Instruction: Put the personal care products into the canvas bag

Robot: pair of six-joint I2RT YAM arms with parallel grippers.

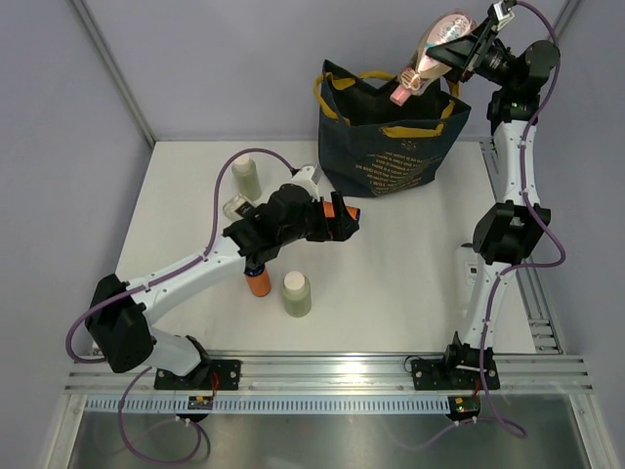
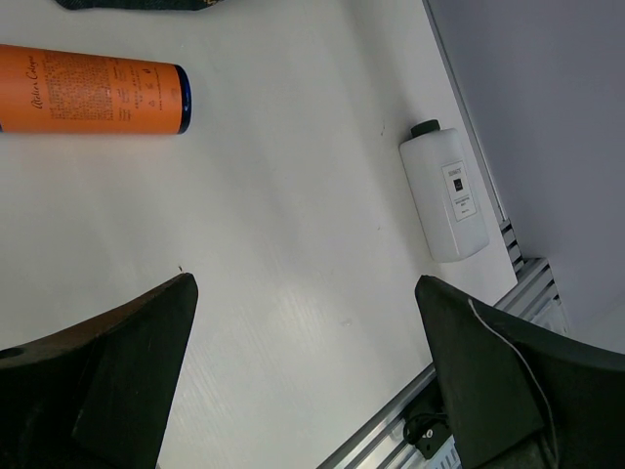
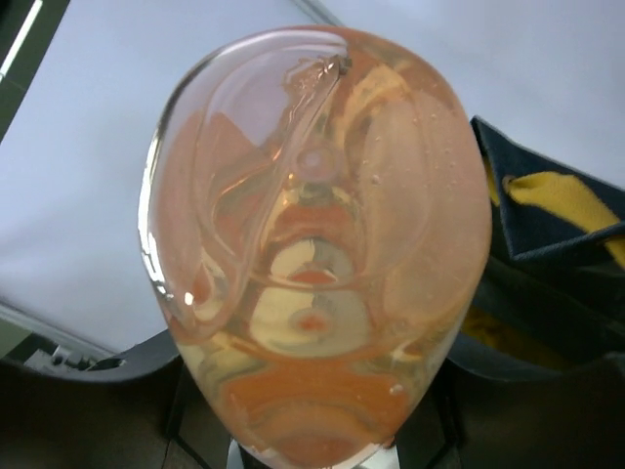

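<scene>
The bottle is still above the bag's rim, so the robot's right gripper should next bring it left in the top view and down into the bag's opening (image 1: 375, 104) (image 3: 547, 301), then release it.
The navy canvas bag (image 1: 391, 147) with yellow handles stands open at the back of the table. My right gripper (image 1: 457, 49) is shut on the peach teardrop bottle (image 1: 432, 49), holding it cap-down above the bag's opening. The bottle fills the right wrist view (image 3: 317, 244), with the bag's edge (image 3: 547, 234) behind it. My left gripper (image 1: 342, 223) is open and empty over the table in front of the bag (image 2: 305, 283). An orange bottle (image 2: 93, 90) lies just beyond its fingers. The white rectangular bottle (image 2: 444, 195) lies near the right rail.
Two pale green bottles stand on the table, one at the back left (image 1: 246, 178) and one near the front (image 1: 296, 293). A second orange bottle (image 1: 258, 283) stands under my left arm. A clear flat bottle (image 1: 237, 207) lies by the left arm. The aluminium rail (image 1: 332, 371) runs along the front edge.
</scene>
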